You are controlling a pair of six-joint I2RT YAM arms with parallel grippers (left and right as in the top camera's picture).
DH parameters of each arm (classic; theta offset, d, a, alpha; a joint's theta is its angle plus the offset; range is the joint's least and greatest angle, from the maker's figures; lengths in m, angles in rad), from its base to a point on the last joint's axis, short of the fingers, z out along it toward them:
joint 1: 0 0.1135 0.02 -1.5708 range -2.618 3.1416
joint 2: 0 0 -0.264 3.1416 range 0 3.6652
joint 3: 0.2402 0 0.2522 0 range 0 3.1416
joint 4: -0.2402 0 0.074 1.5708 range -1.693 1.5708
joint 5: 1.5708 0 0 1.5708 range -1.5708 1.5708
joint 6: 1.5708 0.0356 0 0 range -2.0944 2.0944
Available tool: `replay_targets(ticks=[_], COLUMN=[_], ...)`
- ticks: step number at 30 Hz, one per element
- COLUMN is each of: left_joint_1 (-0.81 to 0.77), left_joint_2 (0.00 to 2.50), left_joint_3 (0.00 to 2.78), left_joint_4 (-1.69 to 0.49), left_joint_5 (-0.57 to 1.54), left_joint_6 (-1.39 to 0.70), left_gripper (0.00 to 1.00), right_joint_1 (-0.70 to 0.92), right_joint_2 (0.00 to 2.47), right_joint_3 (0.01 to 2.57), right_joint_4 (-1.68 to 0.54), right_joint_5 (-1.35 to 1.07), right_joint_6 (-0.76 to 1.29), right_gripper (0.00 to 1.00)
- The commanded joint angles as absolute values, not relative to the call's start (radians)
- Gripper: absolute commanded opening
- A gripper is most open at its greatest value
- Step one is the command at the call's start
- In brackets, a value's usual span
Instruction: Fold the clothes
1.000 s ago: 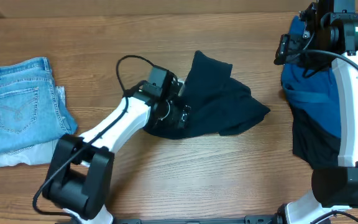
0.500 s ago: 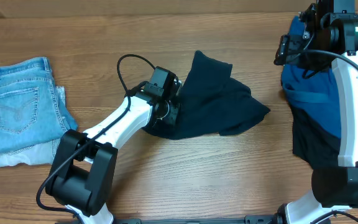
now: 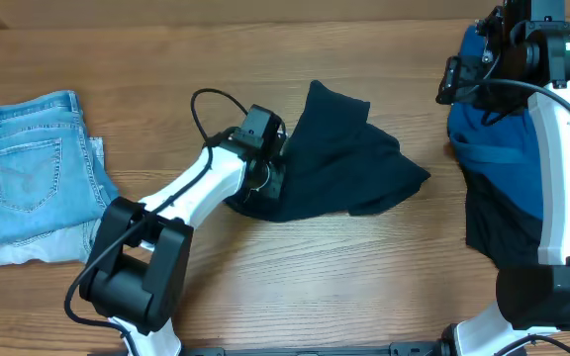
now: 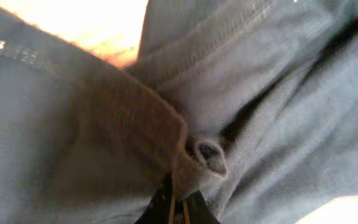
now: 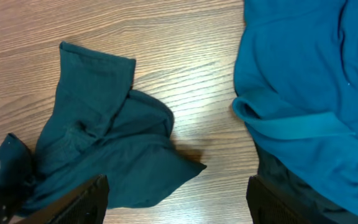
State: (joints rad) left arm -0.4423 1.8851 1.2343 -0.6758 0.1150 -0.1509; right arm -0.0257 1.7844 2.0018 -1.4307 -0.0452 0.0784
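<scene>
I should lift my left gripper next, pull the pinched fold over the bare wood (image 3: 158,136) beside the folded jeans and release it, because the navy garment (image 3: 349,163) lies crumpled.
A crumpled dark navy garment (image 3: 349,163) lies at the table's middle. My left gripper (image 3: 270,180) is at its left edge and is shut on a fold of the fabric. In the left wrist view the dark cloth (image 4: 166,93) fills the frame, with a bunched hem pinched between the jaws (image 4: 180,204). My right gripper (image 5: 179,199) hangs high at the far right, open and holding nothing. Below it are the wood, the navy garment (image 5: 104,155) and a blue garment (image 5: 309,81).
Folded light-blue jeans (image 3: 33,173) lie at the left edge. A pile of blue and dark clothes (image 3: 498,168) sits at the right under the right arm. Bare wooden table (image 3: 295,287) runs along the front.
My left gripper has closed on the navy garment's left edge, and its arm has shifted slightly. The right arm and the clothes have not moved.
</scene>
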Motion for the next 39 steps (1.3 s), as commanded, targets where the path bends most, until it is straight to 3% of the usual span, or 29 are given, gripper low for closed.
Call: replay_targets(ticks=[1,4,10,18,23,39], left_joint_1=[-0.403,-0.309,-0.046,-0.039,-0.04,-0.039], left_joint_2=[1.771,1.625,1.445,1.471,1.477,1.478], left_joint_3=[1.401,1.52,1.536,1.508,1.508,1.508], left_joint_4=[-0.821,-0.956,-1.039,-1.077,-1.087,-1.084], left_joint_5=[0.048,-0.057,-0.052,-0.002,0.001,0.001], left_joint_6=[-0.112,-0.112,-0.116,-0.116,-0.116,-0.116], left_gripper=[0.04,0.04,0.04,0.1,0.08,0.09], right_joint_1=[-0.027,-0.027,0.006,0.245,0.375,0.387], right_joint_2=[1.785,1.785,1.786,1.787,1.795,1.877], right_joint_3=[2.0,1.996,1.845,1.496,1.399,1.212], right_joint_4=[-1.444,-1.495,-1.503,-1.222,-0.958,-0.596], right_joint_5=[-0.047,-0.062,-0.3,-0.446,-0.446,-0.252], right_joint_6=[0.083,0.082,-0.01,-0.155,-0.077,0.268], right_gripper=[0.74,0.74,0.74,0.75,0.75,0.72])
